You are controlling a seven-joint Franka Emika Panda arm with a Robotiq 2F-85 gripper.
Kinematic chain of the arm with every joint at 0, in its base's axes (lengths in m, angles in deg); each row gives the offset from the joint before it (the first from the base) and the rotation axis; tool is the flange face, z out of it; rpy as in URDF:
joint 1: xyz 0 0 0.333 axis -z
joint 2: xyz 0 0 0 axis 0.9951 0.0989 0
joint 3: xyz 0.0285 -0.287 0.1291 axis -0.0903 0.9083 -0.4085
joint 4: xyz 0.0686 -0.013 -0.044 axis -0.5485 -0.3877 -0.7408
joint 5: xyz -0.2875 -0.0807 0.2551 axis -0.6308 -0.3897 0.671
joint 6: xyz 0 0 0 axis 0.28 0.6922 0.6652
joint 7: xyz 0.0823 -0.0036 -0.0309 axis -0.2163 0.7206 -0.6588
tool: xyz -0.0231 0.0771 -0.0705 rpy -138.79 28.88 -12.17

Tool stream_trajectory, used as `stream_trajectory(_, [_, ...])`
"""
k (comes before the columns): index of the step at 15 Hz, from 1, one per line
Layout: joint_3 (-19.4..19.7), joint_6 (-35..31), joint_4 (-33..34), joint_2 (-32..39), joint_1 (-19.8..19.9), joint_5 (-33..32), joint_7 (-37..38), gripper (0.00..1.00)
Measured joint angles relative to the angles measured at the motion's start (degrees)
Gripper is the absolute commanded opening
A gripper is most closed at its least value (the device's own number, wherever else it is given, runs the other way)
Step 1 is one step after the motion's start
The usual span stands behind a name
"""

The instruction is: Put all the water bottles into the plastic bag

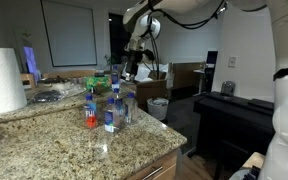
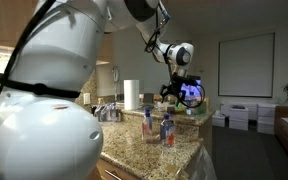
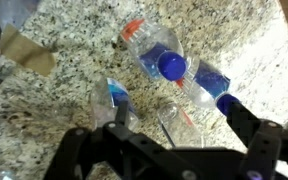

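Observation:
The blue cap stands below my open gripper, beyond the gripper's fingers. I will move my gripper toward the blue cap nearest the wrist view's top [image 3: 171,66] next and lower it around the cap.
Several water bottles stand clustered on the granite counter in both exterior views [image 1: 112,105] [image 2: 156,127]; one has a red-orange label [image 1: 90,117]. In the wrist view I look down on them: a blue cap [image 3: 171,65], a red-orange label [image 3: 133,29], a blue-labelled bottle [image 3: 112,96] and a clear bottle [image 3: 176,122] that lies between my fingers. My gripper [image 3: 174,128] is open and empty, hovering above the cluster [image 1: 134,68] [image 2: 174,88]. A pale translucent shape at the wrist view's top left [image 3: 12,10] may be the plastic bag; I cannot tell.
A big white paper-towel roll [image 1: 2,80] [image 2: 131,94] stands on the counter. A brown piece [image 3: 29,55] of tape is stuck near the bottles. A whitish lined bin [image 1: 157,107] stands on the floor past the counter edge, beside a dark desk [image 1: 234,115].

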Motion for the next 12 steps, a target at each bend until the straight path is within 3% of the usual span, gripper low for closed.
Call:
stream_trajectory(8, [-0.15,-0.88,-0.31,4.25,-5.09,-12.78,6.81,1.00])
stream_trajectory(9, [-0.16,-1.02,-0.32,4.39,-5.54,-14.48,7.84,0.75])
stream_trajectory(12, [-0.23,-1.05,-0.41,4.48,-6.33,-17.58,10.43,0.60])
